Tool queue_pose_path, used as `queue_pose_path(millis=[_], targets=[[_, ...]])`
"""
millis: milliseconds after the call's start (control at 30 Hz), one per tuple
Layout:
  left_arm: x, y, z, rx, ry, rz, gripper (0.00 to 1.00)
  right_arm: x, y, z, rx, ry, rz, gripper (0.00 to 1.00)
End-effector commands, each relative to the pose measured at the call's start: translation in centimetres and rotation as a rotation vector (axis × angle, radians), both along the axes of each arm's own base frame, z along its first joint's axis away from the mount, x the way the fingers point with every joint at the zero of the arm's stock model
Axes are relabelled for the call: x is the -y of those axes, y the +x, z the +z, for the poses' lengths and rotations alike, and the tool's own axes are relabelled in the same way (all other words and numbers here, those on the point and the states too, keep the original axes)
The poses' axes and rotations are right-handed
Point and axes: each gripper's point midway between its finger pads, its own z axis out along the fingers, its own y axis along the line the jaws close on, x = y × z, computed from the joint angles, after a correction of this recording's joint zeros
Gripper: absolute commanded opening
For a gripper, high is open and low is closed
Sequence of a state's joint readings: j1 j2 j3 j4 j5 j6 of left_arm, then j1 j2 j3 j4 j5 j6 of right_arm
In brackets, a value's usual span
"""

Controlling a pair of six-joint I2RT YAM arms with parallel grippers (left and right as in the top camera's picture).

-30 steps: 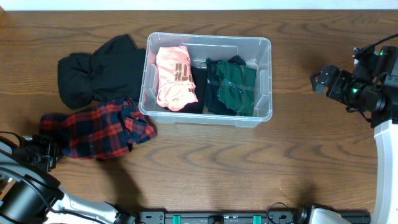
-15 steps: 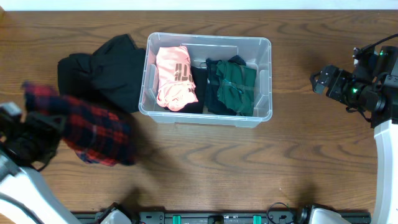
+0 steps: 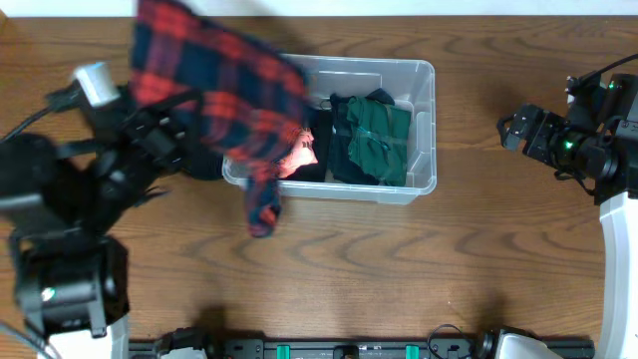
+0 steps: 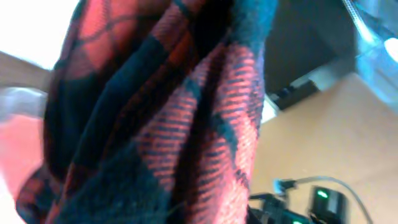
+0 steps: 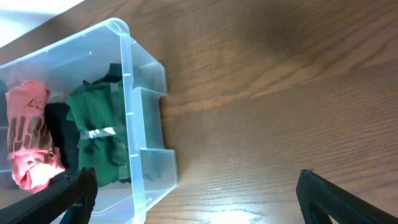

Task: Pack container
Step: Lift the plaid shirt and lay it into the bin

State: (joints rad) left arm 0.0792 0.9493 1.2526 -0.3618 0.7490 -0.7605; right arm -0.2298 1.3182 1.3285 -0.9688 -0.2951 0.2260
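The plaid shirt (image 3: 219, 90) in my left gripper swings over the container toward the green garment (image 3: 379, 140) next, then comes down inside.
The clear plastic container (image 3: 426, 130) stands at table centre and holds a pink garment (image 3: 302, 155), a black one and a folded green garment (image 3: 379, 140). My left gripper (image 3: 179, 115) is raised left of the container, shut on a red-and-navy plaid shirt (image 3: 219, 90) that hangs over the container's left end. The plaid cloth (image 4: 155, 124) fills the left wrist view and hides the fingers. My right gripper (image 3: 513, 128) is open and empty, right of the container. The right wrist view shows the container's wall (image 5: 134, 93), the green garment (image 5: 93, 137) and the pink one (image 5: 28, 137).
A black garment (image 3: 204, 160) lies on the table left of the container, mostly hidden under my left arm and the plaid shirt. Bare wooden table (image 3: 419, 259) lies in front of the container and to its right.
My left gripper has lifted the plaid shirt off the table at the left and swung it up and right over the container's left end. The right arm has not moved.
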Motion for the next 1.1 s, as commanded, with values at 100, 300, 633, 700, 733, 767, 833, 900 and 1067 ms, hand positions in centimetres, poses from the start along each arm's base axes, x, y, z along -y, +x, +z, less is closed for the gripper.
queue_pose_path(millis=[100, 300, 633, 700, 733, 767, 833, 900, 1067], targets=[[6.8, 4.8, -1.1, -0.032, -0.03, -0.03, 0.06, 0.2, 0.0, 0.1, 0.003, -0.007, 0.003, 0.99], [14.7, 9.1, -2.9, 0.017, -0.069, -0.109, 0.06, 0.2, 0.0, 0.1, 0.003, -0.007, 0.003, 0.99], [16.4, 13.3, -0.7, 0.17, -0.251, -0.081, 0.06, 0.2, 0.0, 0.1, 0.003, -0.007, 0.003, 0.99], [16.0, 13.7, -1.0, 0.165, -0.238, -0.051, 0.06, 0.2, 0.0, 0.1, 0.003, -0.007, 0.003, 0.99], [16.0, 13.8, -1.6, 0.144, -0.225, -0.048, 0.06, 0.2, 0.0, 0.1, 0.003, -0.007, 0.003, 0.99], [16.1, 13.8, -2.3, 0.121, -0.214, -0.049, 0.06, 0.2, 0.0, 0.1, 0.003, -0.007, 0.003, 0.99], [16.7, 13.6, -4.5, 0.045, -0.16, -0.066, 0.06, 0.2, 0.0, 0.1, 0.003, -0.007, 0.003, 0.99], [17.2, 13.2, -7.2, -0.028, -0.081, -0.084, 0.06, 0.2, 0.0, 0.1, 0.003, -0.007, 0.003, 0.99], [17.0, 11.4, -14.0, -0.304, 0.034, -0.08, 0.06, 0.2, 0.0, 0.1, 0.003, -0.007, 0.003, 0.99]])
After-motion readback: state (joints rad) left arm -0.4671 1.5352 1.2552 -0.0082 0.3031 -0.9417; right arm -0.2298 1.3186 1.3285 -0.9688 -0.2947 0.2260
